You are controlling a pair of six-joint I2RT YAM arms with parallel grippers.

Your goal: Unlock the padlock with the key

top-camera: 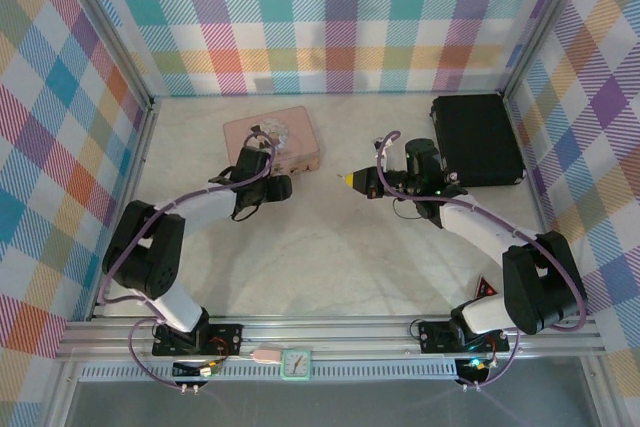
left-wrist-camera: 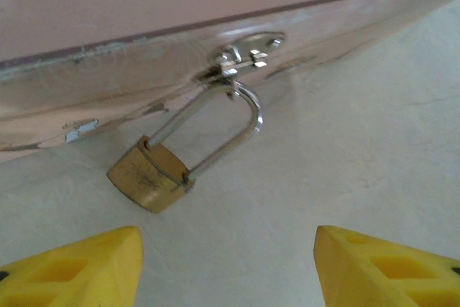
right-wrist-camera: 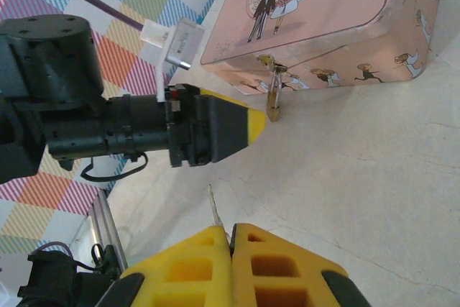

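The left gripper needs to move down and over to the brass padlock body beside the tin next and close, since only bare table shows between its open fingers.
A small brass padlock lies on the table, its silvery shackle threaded through the hasp of the pink tin. Just short of it, my left gripper stands open with bare table between its yellow fingertips. My right gripper is shut on the key, whose thin blade sticks out past the fingertips toward the padlock. From above, the right gripper sits right of the tin and the left gripper just in front of it.
A black case lies at the back right near the wall. The left gripper's dark body is to the left of the right gripper, with a gap between them. Plaid walls enclose the table on three sides.
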